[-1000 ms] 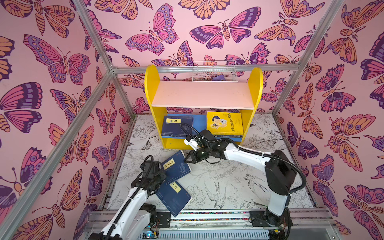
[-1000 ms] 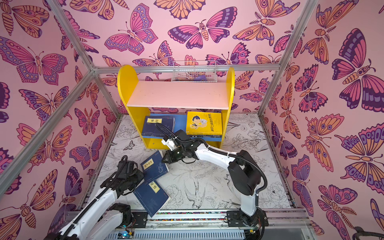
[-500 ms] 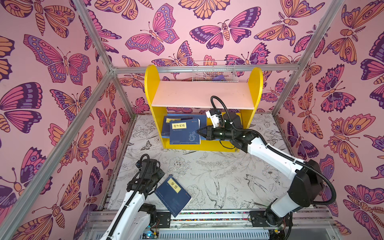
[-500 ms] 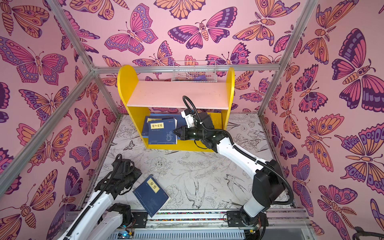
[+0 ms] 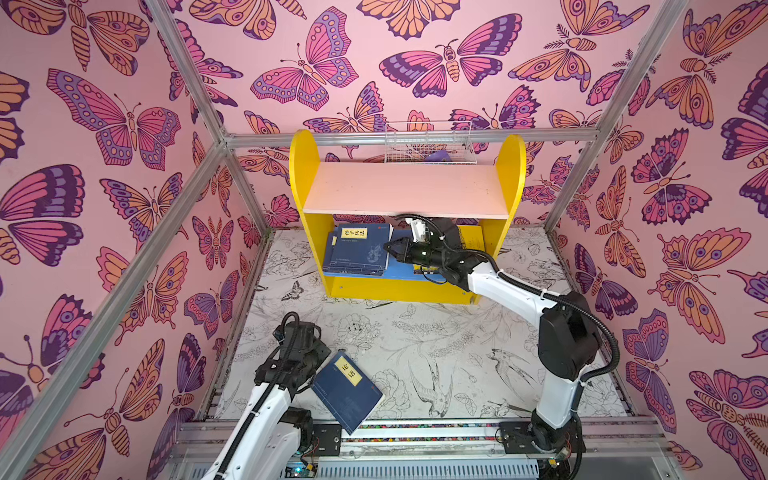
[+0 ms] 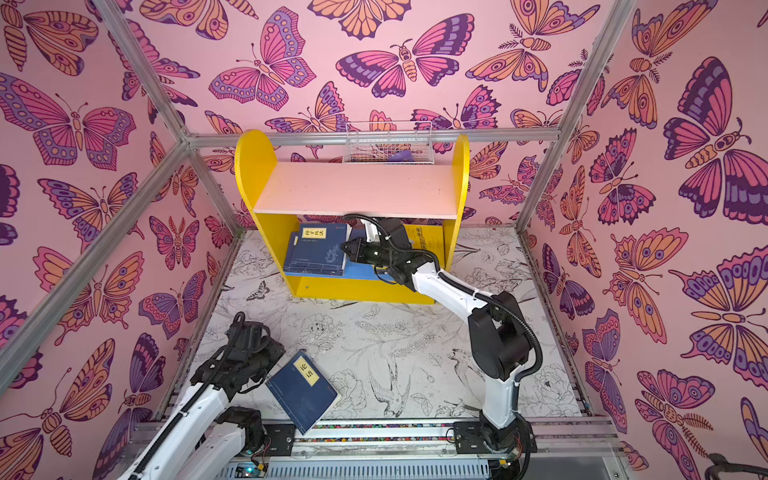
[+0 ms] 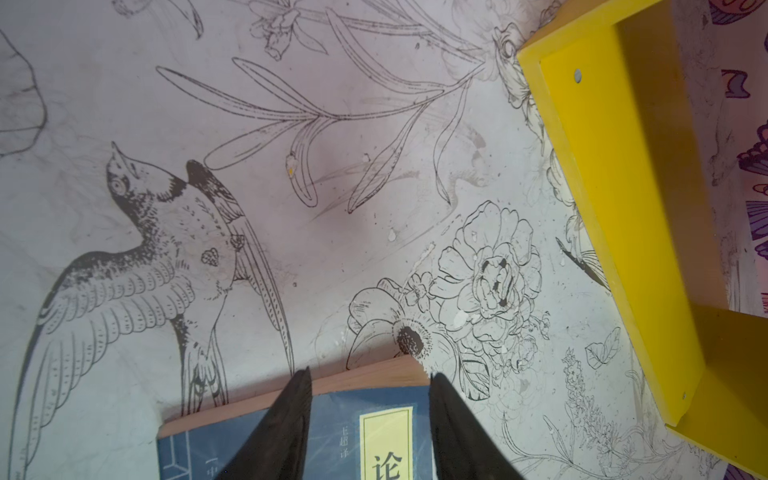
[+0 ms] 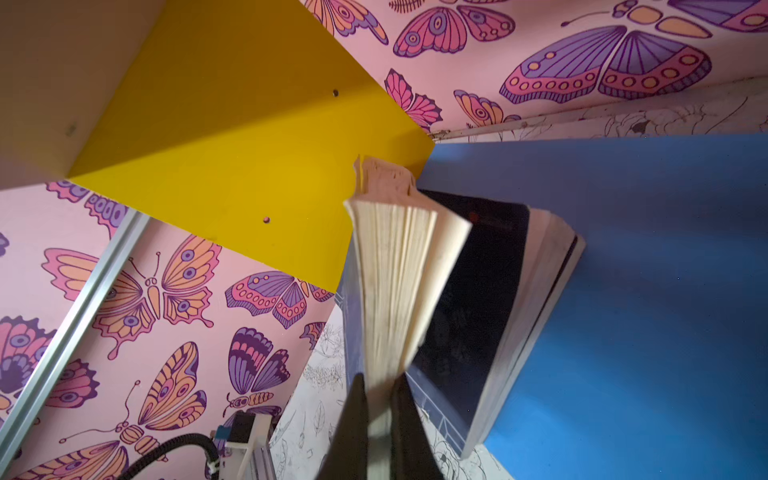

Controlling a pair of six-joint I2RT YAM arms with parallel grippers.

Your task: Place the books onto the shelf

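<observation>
The right gripper will next move the top book over the navy stack [image 5: 354, 270] [image 8: 476, 320] toward the shelf's yellow side and let go of it, because the book's page edge sticks out past the books beneath.
The shelf [image 5: 302, 178] stands at the back, with a pale pink upper board [image 5: 405, 195] and a blue lower board [image 8: 644, 291]. A stack of navy books [image 5: 357, 249] lies on the left of the lower board. My right gripper [image 5: 392, 249] reaches in under the pink board, shut on the page edge of the top navy book [image 8: 399, 270]. A yellow book [image 5: 471, 239] shows behind that arm. One navy book with a yellow label [image 5: 347, 390] lies flat on the table near the front. My left gripper [image 7: 370, 415] hangs open over its corner.
A white wire basket [image 5: 430, 143] sits behind the shelf's top. Butterfly-patterned walls and metal frame bars [image 5: 411, 137] close in the sides and back. The base rail [image 5: 415, 428] runs along the table's front edge. My right arm [image 5: 511, 291] crosses in front of the shelf's right half.
My right gripper lifted a navy book from the table in front of the shelf and carried it onto the lower stack. My left gripper drew back over the remaining book.
</observation>
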